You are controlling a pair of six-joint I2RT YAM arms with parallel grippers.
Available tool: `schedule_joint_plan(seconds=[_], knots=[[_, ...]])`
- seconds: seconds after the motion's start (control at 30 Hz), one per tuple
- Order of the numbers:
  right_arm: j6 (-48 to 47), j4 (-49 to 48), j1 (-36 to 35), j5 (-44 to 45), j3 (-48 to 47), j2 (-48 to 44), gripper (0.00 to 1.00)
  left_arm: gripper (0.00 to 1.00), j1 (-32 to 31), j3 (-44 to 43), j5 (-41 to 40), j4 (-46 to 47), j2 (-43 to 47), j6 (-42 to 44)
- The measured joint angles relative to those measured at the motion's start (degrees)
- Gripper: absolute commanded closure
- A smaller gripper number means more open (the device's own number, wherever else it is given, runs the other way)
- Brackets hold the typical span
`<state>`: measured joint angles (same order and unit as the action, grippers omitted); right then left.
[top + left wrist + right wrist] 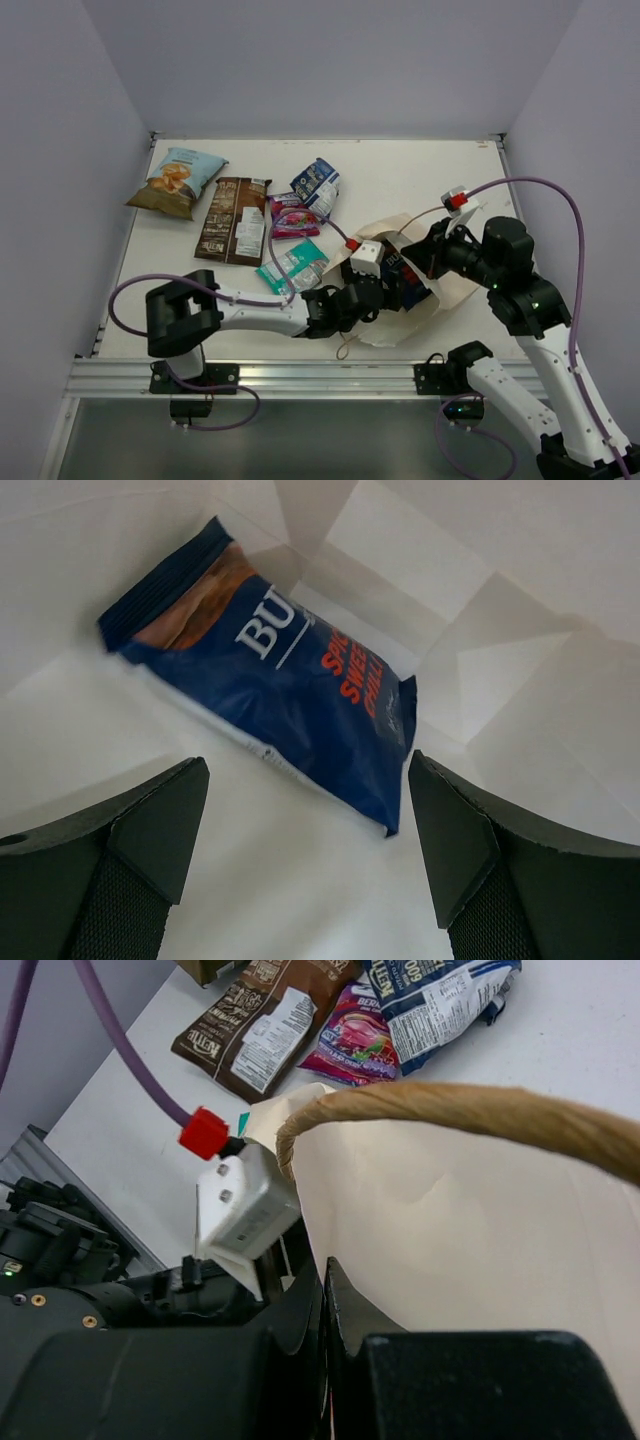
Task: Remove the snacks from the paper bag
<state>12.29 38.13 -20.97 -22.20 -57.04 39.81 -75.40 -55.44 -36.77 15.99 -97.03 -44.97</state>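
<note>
My left gripper pushes deeper into the bag next and closes over the near long edge of the blue-and-white packet, since it lies just beyond the open fingers.
The paper bag (452,283) lies on its side at the centre right, mouth toward the left. My left gripper (390,290) reaches into the mouth; in the left wrist view it (310,850) is open, with a blue-and-white packet (280,690) lying on the bag's inner wall just beyond the fingertips, untouched. My right gripper (432,260) is shut on the bag's upper edge (330,1250) and holds it up, with the brown cord handle (470,1110) arching above. Five packets lie on the table: chip bag (178,182), dark brown (235,220), magenta (292,215), blue-and-white (317,185), teal-green (292,265).
The white table (420,175) is walled by pale panels on three sides. An aluminium rail (300,378) runs along the near edge. Purple cables loop over both arms. The left arm's white wrist camera (245,1205) sits right next to the bag's mouth.
</note>
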Motion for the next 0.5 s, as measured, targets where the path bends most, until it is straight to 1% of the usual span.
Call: schedule_joint_plan(seconds=[0.2, 0.5], knots=[[-0.13, -1.84, 0.39, -1.07, 2.12, -0.90, 1.00, 0.11, 0.09, -7.43, -2.01, 0.26, -9.68, 3.85], [1.18, -2.99, 0.37, -3.50, 3.17, -1.55, 1.00, 0.11, 0.39, -12.04, -3.96, 3.41, -18.01, 6.80]])
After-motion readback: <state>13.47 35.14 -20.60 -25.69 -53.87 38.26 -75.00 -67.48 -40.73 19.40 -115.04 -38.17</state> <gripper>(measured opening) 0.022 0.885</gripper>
